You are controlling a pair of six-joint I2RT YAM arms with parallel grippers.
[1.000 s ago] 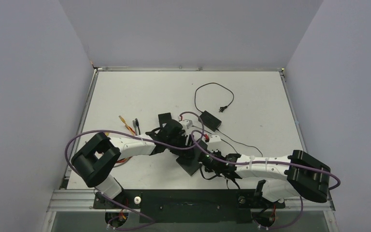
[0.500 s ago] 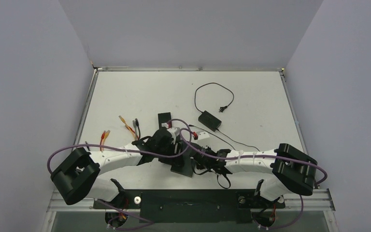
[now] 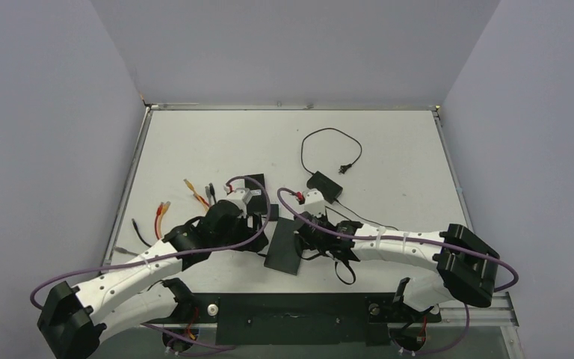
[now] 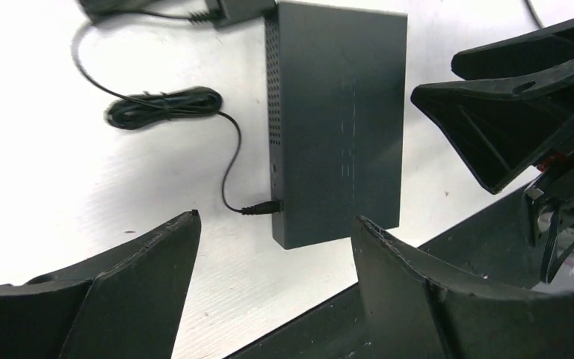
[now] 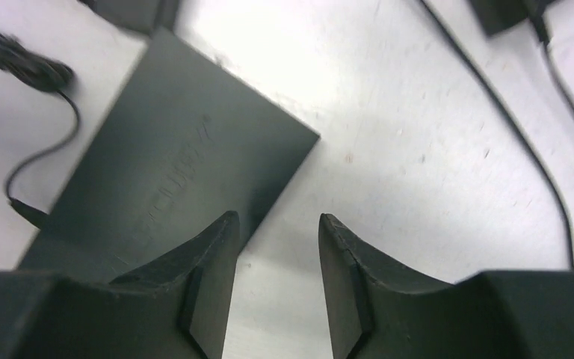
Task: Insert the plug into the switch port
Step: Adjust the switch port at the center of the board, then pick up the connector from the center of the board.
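Observation:
The farthest orange plug lies outward and left of my empty left gripper in the top view, so that gripper will swing away from the switch [image 3: 284,248] and down onto it.
The switch [image 3: 284,248] is a flat dark box lying near the table's front edge. In the left wrist view the switch [image 4: 336,120] has a thin black cable's plug [image 4: 263,208] sitting in its side. My left gripper [image 3: 256,230] is open and empty at the switch's left edge; in its own view the left gripper [image 4: 273,228] is above the switch's near corner. My right gripper [image 3: 304,228] is open and empty at the switch's right edge. In its own view the right gripper [image 5: 275,224] straddles the edge of the switch [image 5: 172,172].
A black power adapter [image 3: 325,185] with a looped cord [image 3: 331,146] lies behind the switch. Cables with orange plugs [image 3: 194,191] lie at the left. A bundled black cable [image 4: 161,108] lies beside the switch. A thin cord [image 5: 508,112] runs across the table on the right.
The left arm has swung away from over the switch, so it now shows between the grippers. The left arm has dropped back to the left. The right gripper has moved up along the switch's right edge.

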